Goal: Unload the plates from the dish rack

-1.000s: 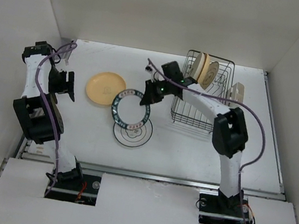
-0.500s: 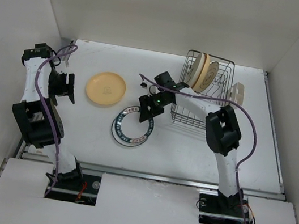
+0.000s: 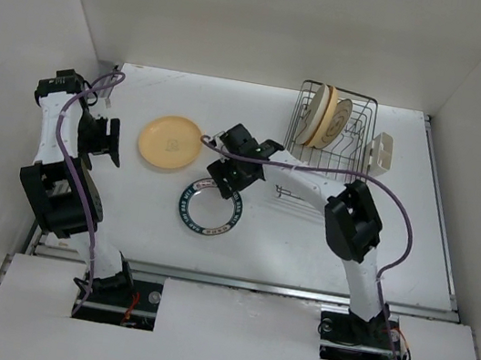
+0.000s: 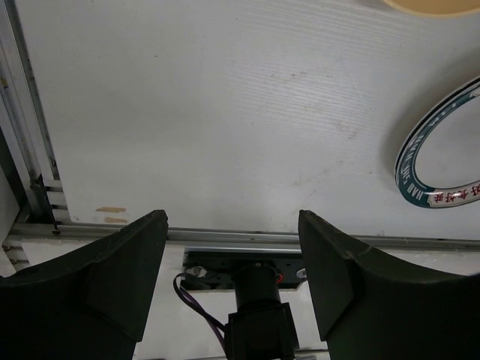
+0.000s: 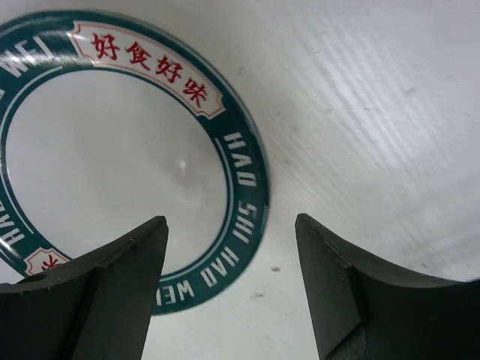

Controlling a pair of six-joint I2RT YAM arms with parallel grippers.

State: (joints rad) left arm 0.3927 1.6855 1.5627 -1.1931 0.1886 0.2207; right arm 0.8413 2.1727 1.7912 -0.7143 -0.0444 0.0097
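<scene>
The robot needs to lift its right gripper next and swing it outward, then lower it onto the rim of the white plate in the rack nearest the cup holder.
A white plate with a dark green lettered rim (image 3: 210, 209) (image 5: 241, 166) lies flat on the table. My right gripper (image 3: 223, 181) (image 5: 231, 251) hovers open just above its far edge, nothing between the fingers (image 5: 112, 289). A yellow-orange plate (image 3: 170, 142) (image 4: 435, 5) lies flat to the left. Cream and yellow plates (image 3: 323, 117) stand upright in the dish rack (image 3: 358, 117) at the back right. My left gripper (image 3: 104, 140) (image 4: 232, 225) is open and empty at the table's left side, with the green-rimmed plate (image 4: 439, 169) at its view's right edge.
A small cream cup holder (image 3: 380, 153) hangs on the rack's right side. My right arm (image 3: 310, 175) stretches across in front of the rack. White walls enclose the table on three sides. A metal rail (image 4: 225, 235) runs along the near edge.
My right gripper brought the green-rimmed plate down flat onto the white plate lying on the table, then opened and let go. The left arm has not moved.
</scene>
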